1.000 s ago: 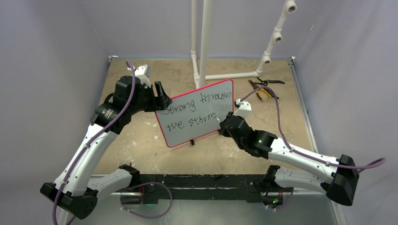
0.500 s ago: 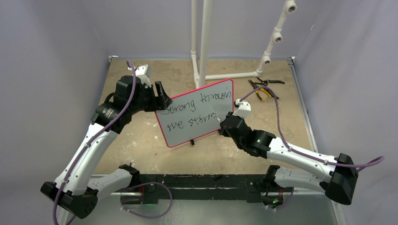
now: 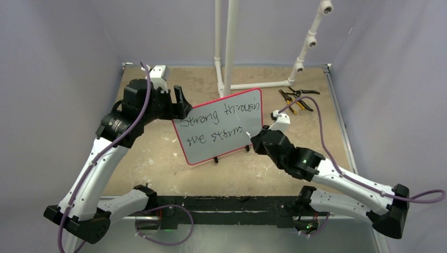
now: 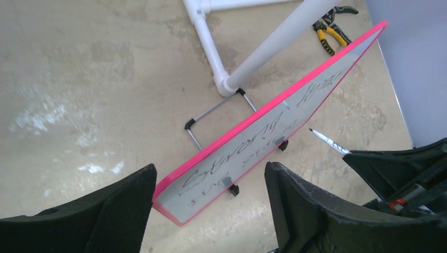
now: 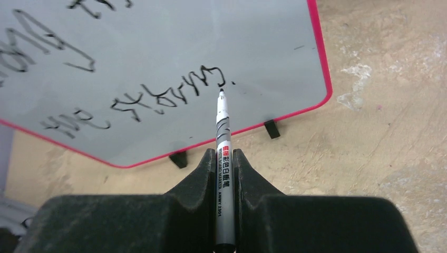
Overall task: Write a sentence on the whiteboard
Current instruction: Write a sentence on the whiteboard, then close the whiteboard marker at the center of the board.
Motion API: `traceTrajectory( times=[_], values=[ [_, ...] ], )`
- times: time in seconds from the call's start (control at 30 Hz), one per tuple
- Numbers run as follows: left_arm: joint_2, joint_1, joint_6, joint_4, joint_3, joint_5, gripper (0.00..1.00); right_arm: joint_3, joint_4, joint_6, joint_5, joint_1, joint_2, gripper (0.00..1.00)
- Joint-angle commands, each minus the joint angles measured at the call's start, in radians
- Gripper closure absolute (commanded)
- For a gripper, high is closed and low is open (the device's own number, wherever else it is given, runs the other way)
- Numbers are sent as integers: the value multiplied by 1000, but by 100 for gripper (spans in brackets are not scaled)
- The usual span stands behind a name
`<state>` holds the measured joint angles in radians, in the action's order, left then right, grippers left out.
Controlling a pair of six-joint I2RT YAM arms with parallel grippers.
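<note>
My left gripper moves back and down onto the black cap (image 3: 245,199) below it, to its right in the top view, next, since the marker is uncapped.
The whiteboard (image 3: 211,150), red-bordered, stands tilted on two black feet mid-table. The sentence (image 3: 219,120) reads "Strong through the storm" in two black lines. My left gripper (image 3: 179,103) is open and empty just left of the board's upper left corner; in the left wrist view the board's corner (image 4: 253,124) lies between my spread jaws (image 4: 211,211), apart from both. My right gripper (image 3: 252,138) is shut on a white marker (image 5: 222,137). Its tip hovers just off the board (image 5: 174,47), beside the dot after "storm" (image 5: 168,95).
A white PVC pipe stand (image 3: 230,47) rises right behind the board. Yellow-handled and black pliers (image 3: 295,100) lie at the back right. Grey walls close in the left, right and far sides.
My left gripper has drawn back up and left, off the board's corner. My right arm has pulled back to the right, taking the marker tip off the board.
</note>
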<state>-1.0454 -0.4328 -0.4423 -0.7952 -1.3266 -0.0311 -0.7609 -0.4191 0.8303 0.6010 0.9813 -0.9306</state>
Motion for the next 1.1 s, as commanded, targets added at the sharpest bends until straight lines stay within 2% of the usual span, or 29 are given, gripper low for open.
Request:
traceTrajectory(
  times=[0.0,0.17,0.3,0.4,0.63,0.83,1.07],
  values=[
    [-20,-1,182,15,-155,24,22,-58,-66,-78,-102,-3,126,100],
    [-85,-4,313,16,-291,-126,20,-139,-170,-121,-107,-3,170,100],
    [-120,-109,289,62,-280,-169,21,-221,-255,-140,-67,-3,141,100],
    [-123,-254,223,124,-207,-91,21,-251,-297,-146,-36,-3,126,100],
    [-93,-450,57,338,-13,-67,22,-268,-320,-125,-13,-3,150,100],
    [-115,-641,44,421,171,122,27,-280,-362,-77,53,-3,164,100],
    [-126,-810,89,610,417,222,28,-269,-379,-21,101,-3,193,100]
  ],
)
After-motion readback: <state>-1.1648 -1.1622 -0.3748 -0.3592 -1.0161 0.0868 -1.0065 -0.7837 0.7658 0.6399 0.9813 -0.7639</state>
